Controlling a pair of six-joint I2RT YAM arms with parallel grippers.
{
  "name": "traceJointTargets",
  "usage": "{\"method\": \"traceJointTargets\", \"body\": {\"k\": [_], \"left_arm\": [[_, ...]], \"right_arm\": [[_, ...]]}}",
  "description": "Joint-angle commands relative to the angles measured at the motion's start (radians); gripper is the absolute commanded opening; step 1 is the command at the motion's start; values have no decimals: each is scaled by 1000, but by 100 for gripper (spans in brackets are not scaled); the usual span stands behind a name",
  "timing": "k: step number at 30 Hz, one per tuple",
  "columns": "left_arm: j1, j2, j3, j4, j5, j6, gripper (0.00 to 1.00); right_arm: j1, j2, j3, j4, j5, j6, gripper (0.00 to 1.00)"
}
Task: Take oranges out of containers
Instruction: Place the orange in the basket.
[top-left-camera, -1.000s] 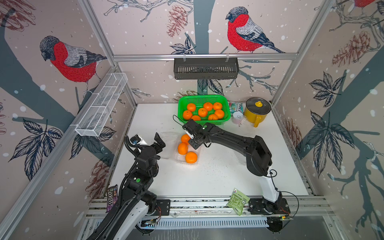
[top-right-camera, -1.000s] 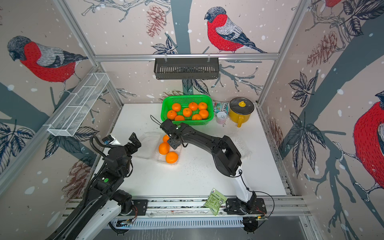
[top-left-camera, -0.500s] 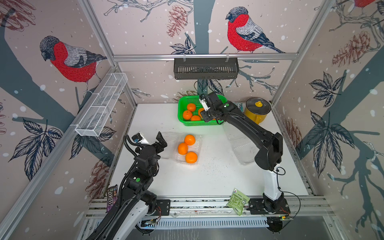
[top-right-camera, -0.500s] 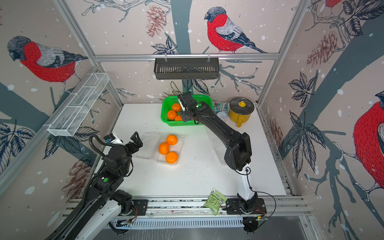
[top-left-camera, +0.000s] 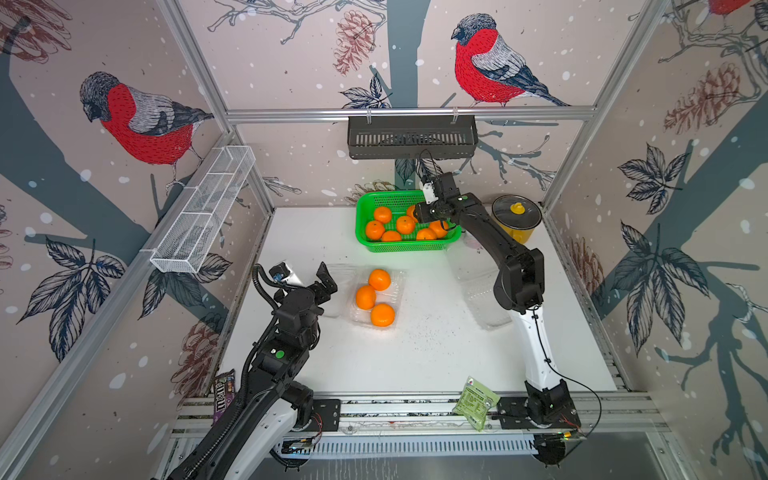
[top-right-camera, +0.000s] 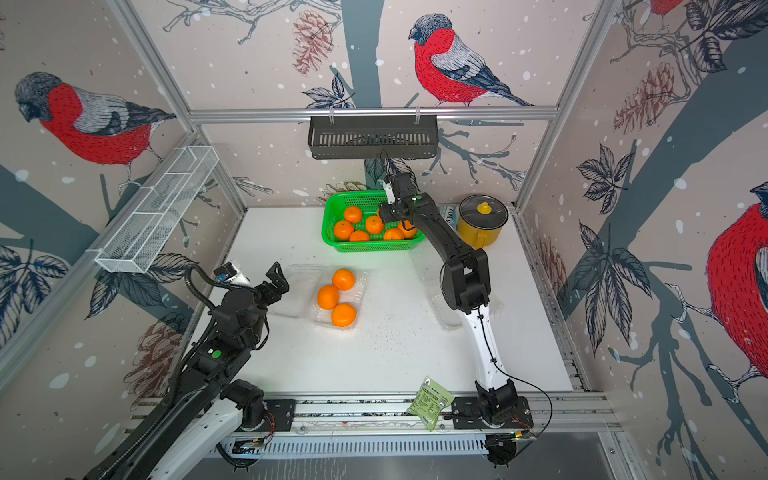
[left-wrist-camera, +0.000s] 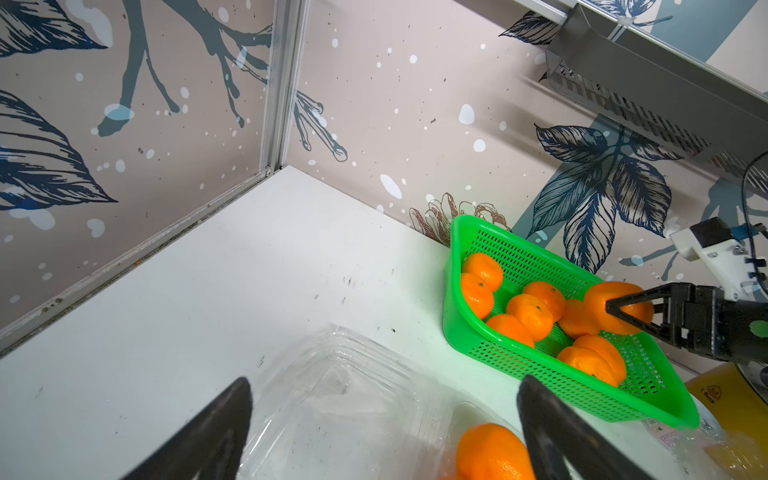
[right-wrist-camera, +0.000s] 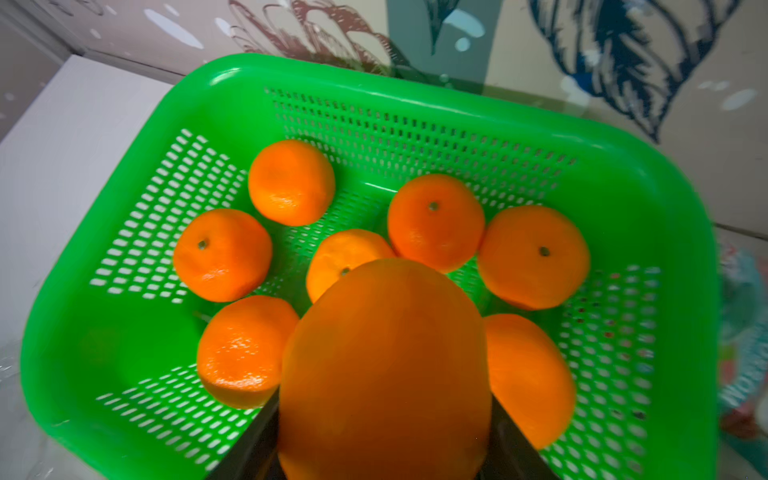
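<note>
I need to lower my right gripper back toward the gap between the near oranges next and let go of the orange there, because that gap is below and back from the fingers.
Three oranges (top-left-camera: 376, 297) lie in a clear open container (top-left-camera: 400, 277) at mid-table, its lid (left-wrist-camera: 353, 399) folded out toward my left gripper (top-left-camera: 327, 279). That gripper hovers open just left of the lid, with nothing between its fingers (left-wrist-camera: 540, 419). My right gripper (top-left-camera: 417, 214) hangs over the green basket (top-left-camera: 407, 248), shut on one orange (right-wrist-camera: 384, 365) that fills the right wrist view. Several more oranges (right-wrist-camera: 434, 222) rest in the basket below it. A second clear container (top-left-camera: 484, 299) lies empty by the right arm's elbow.
A yellow lidded pot (top-left-camera: 516, 216) stands right of the basket at the back. A green packet (top-left-camera: 475, 401) and a candy wrapper (top-left-camera: 223, 395) lie at the front rail. A wire shelf (top-left-camera: 203, 212) hangs on the left wall, a black one (top-left-camera: 411, 137) on the back wall.
My right gripper has carried an orange from over the mid-table container back to above the green basket. The left arm has hardly moved and stays open.
</note>
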Motion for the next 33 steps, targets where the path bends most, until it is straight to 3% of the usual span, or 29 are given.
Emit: {"method": "traceJointTargets", "body": {"k": [1,12,18,24,33], "left_arm": [[2,15,7,55,2,10,98],[2,27,7,59,12,-7,98],[2,0,-7,93,61,-34,98],[1,-10,-12,109,85,-29,98],[2,7,-9,116,123,-20,97]], "right_arm": [[19,4,-28,57,-100,48,49],[35,2,-113,74,-110,115,53],[32,8,-110,52,-84,121,73],[31,7,-72,13,-60,108,84],[86,-110,-75,-65,14,75,86]]}}
